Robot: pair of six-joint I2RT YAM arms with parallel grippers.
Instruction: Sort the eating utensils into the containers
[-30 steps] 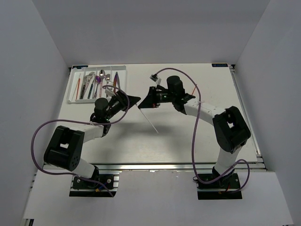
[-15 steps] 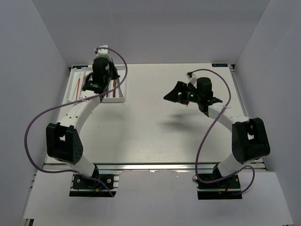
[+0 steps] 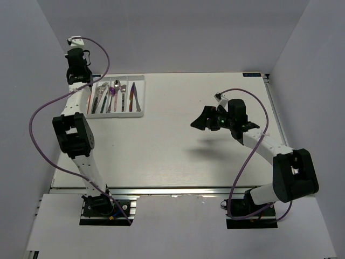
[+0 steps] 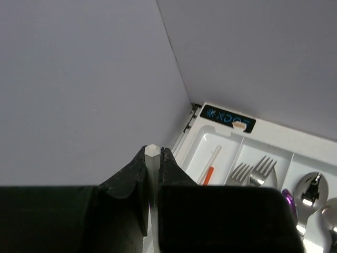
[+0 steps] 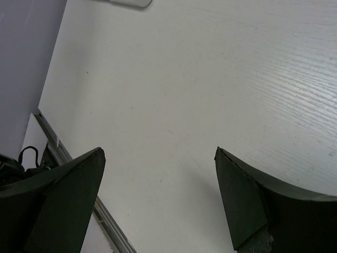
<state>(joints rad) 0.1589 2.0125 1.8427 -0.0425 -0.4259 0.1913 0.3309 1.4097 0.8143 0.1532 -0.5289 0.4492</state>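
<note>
My left gripper holds the pale chopstick and will next lower over the tray's end container (image 3: 90, 103) (image 4: 206, 151) beside the wall to let it go. Other chopsticks are already in that container.
My left gripper (image 4: 156, 152) is shut on a pale chopstick (image 4: 151, 164), which stands up between the jaws. It hangs high over the far-left corner of the white tray (image 3: 139, 112), next to the wall corner; from above the gripper (image 3: 80, 81) shows there. In the tray's containers lie a pale and orange chopstick (image 4: 211, 167), forks (image 4: 254, 171), a spoon (image 4: 310, 185) and several more utensils (image 3: 116, 96). My right gripper (image 3: 202, 118) hovers over the table's right half. Its jaws (image 5: 158, 150) stand wide open with only bare table between them.
The white table (image 3: 178, 151) lies inside grey walls that close off the left, back and right. The tray's rounded corner (image 5: 129, 2) shows at the top of the right wrist view. The table's metal front rail (image 5: 79, 174) runs behind the right gripper's left finger.
The pale chopstick has left the table's middle, where both grippers met. My left arm carried it over the tray to the far-left corner. My right gripper opened and drew back right.
</note>
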